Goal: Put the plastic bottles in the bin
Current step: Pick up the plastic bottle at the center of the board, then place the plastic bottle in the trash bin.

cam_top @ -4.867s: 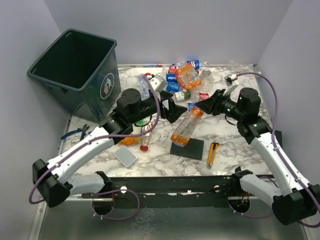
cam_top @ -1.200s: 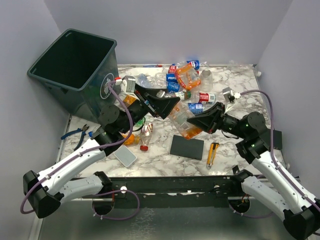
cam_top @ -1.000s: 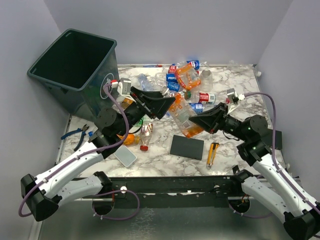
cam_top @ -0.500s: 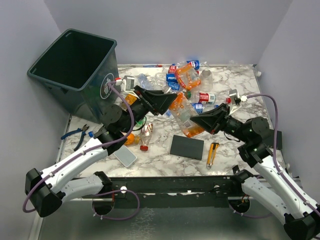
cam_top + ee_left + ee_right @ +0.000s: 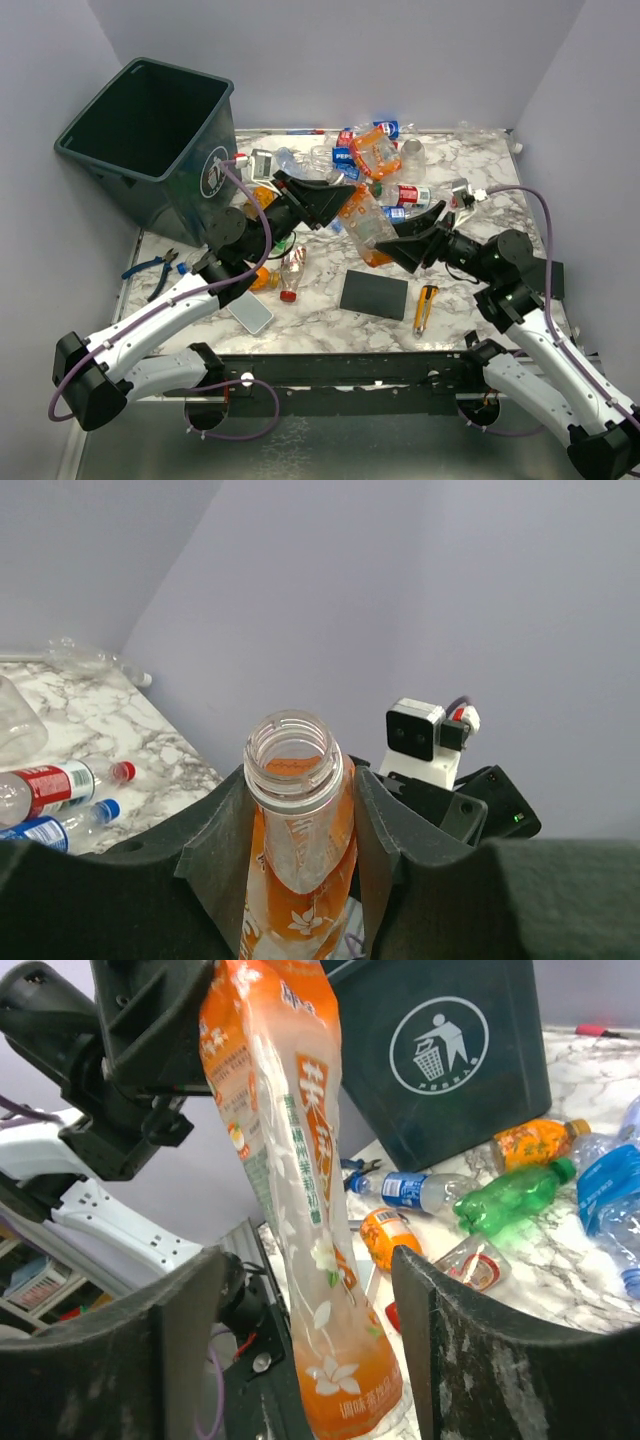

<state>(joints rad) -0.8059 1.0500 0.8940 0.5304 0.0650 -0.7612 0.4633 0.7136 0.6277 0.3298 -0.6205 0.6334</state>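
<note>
My left gripper needs to swing the bottle over the bin's open top (image 5: 150, 115) and let it go, because that top is outward and to the gripper's left in the top view.
An orange-labelled plastic bottle (image 5: 365, 225) hangs in the air between the two arms. My left gripper (image 5: 335, 200) is shut on its neck; the left wrist view shows the open, capless mouth (image 5: 295, 750) between the two fingers. My right gripper (image 5: 398, 245) stands open around the bottle's lower end (image 5: 340, 1380), with a gap on each side. The dark bin (image 5: 150, 130) sits at the far left, its litter symbol (image 5: 432, 1045) facing the table. More bottles (image 5: 375, 150) lie heaped at the back of the table.
A black square pad (image 5: 373, 294) and a yellow knife (image 5: 426, 307) lie near the front. Blue pliers (image 5: 155, 267) and a grey card (image 5: 250, 312) sit front left. Green (image 5: 510, 1200), orange (image 5: 530, 1140) and blue-labelled (image 5: 410, 1188) bottles lie by the bin's foot.
The left gripper has closed on the orange bottle's neck. The right gripper, which held the bottle's lower end, has spread its jaws and let go.
</note>
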